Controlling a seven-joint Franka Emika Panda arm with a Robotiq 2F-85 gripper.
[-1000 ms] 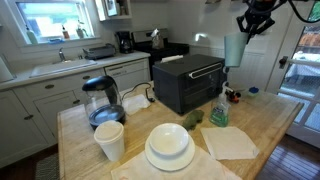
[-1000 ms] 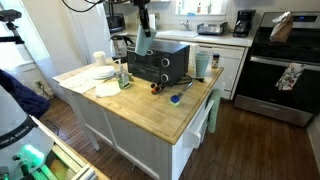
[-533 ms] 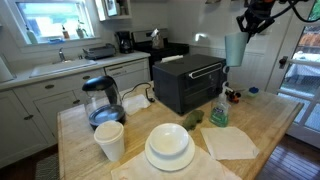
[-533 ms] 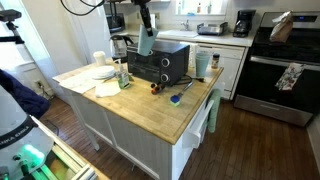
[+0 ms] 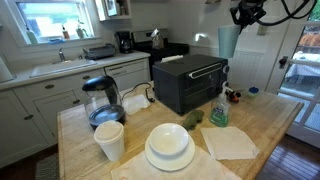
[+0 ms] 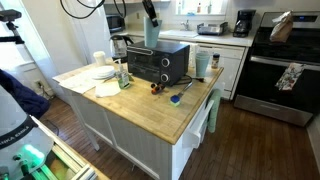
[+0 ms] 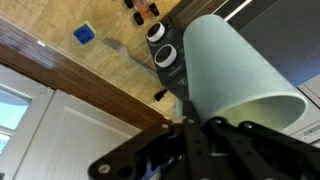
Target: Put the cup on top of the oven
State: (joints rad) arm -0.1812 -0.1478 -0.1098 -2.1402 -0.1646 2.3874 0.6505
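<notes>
Next, my gripper shifts farther over the oven [image 5: 188, 82], lowers the cup onto the oven's dark top [image 5: 205, 62] and releases it, since it hangs near the oven's edge.
My gripper [image 5: 243, 14] is shut on the pale blue-green cup [image 5: 229, 41] and holds it in the air above the right end of the black toaster oven [image 5: 188, 82]. In the other exterior view the cup [image 6: 152, 35] hangs just over the oven's top [image 6: 160, 62]. In the wrist view the cup [image 7: 235, 72] fills the right-centre part of the frame, gripped near its rim by my gripper [image 7: 198, 135], with the oven's knobs [image 7: 160, 43] and dark top below it.
On the wooden island [image 5: 262, 128] stand a glass kettle [image 5: 103, 102], a white paper cup [image 5: 109, 140], stacked plates [image 5: 169, 146], a napkin [image 5: 230, 142] and a pump bottle [image 5: 219, 110]. A black stove [image 6: 285, 70] stands at the side.
My gripper has lifted the cup higher and moved it in over the oven's top.
</notes>
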